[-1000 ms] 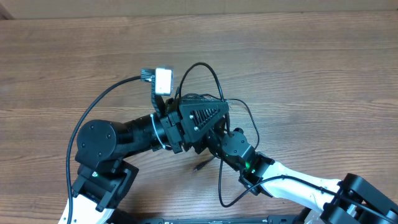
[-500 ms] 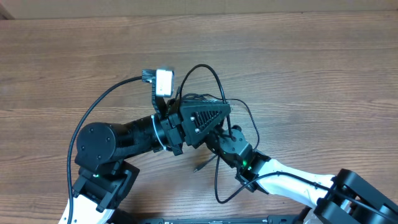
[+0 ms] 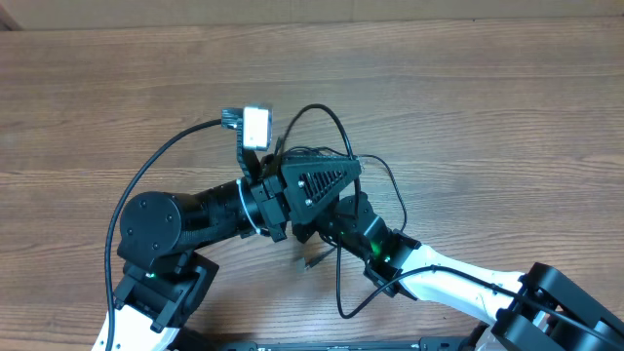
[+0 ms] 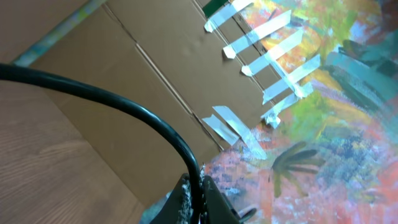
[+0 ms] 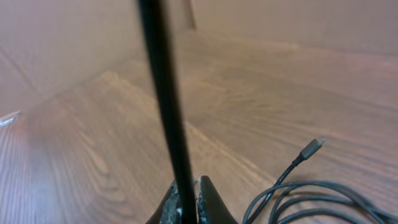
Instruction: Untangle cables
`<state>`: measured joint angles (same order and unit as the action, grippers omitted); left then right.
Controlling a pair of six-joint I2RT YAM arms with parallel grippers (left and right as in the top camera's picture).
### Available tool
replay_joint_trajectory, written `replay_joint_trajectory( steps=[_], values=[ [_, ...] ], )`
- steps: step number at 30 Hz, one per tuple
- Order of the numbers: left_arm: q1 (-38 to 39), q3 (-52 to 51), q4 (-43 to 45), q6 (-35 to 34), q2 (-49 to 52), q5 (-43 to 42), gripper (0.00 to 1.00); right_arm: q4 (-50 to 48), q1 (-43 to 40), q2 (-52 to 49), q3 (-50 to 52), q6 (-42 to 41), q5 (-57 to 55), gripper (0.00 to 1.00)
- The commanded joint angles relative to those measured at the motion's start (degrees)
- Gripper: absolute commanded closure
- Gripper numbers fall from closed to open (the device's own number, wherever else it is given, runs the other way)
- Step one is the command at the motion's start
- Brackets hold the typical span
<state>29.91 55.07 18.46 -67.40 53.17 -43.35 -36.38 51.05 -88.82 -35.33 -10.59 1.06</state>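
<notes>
The robot will next move its left gripper down and to the left in the overhead view, beside the cable loops, to free the cable, since it covers the robot's right gripper.
Thin black cables (image 3: 314, 109) lie in loops on the wooden table (image 3: 487, 117) around both gripper heads, with a small plug (image 3: 312, 261) at the front. My left gripper (image 4: 199, 196) is shut on one cable (image 4: 124, 102), which arches up out of its fingers. My right gripper (image 5: 186, 198) is shut on a cable (image 5: 163, 93) that runs straight up from its fingers. In the overhead view the right gripper (image 3: 336, 219) sits tucked under the left gripper's black head (image 3: 317, 183). More cable loops (image 5: 311, 193) lie behind it, and a plug (image 5: 313, 147) lies in front of it.
A white wrist camera (image 3: 256, 127) with a thicker black arm cord (image 3: 156, 161) sits left of the tangle. A cable loop (image 3: 346, 297) hangs off the right arm near the table's front edge. The left wrist view shows taped cardboard (image 4: 155, 81) and a painted surface (image 4: 336, 124).
My right gripper has shifted slightly left under the left gripper's head and closed on a cable. The left gripper has stayed shut and still.
</notes>
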Motion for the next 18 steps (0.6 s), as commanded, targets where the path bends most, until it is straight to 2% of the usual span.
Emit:
replay_joint_trajectory(
  steps=[1, 5, 8, 12, 18],
  values=[
    [-0.5, 1.0, 0.4, 1.2, -0.3, 2.3, 0.96, 0.1, 0.1, -0.2, -1.2, -3.2, 4.2, 0.96],
    [-3.0, 1.0, -1.6, 1.5, -0.3, 3.1, 0.96, 2.6, 0.1, 2.3, -1.2, -6.4, 7.1, 0.96],
    [-7.0, 1.0, -3.7, 1.6, -0.3, 3.1, 0.96, 10.6, 0.1, 6.3, -1.2, -8.3, 7.7, 0.96],
    [-13.7, 1.0, -10.7, 1.6, -0.3, 3.2, 0.96, 22.7, 0.1, 13.0, -1.2, -9.2, 14.5, 0.96],
    [-21.4, 1.0, -21.7, 1.4, -0.3, 3.0, 0.96, 34.0, 0.1, 17.9, -1.1, -9.7, 23.9, 0.96]
  ],
)
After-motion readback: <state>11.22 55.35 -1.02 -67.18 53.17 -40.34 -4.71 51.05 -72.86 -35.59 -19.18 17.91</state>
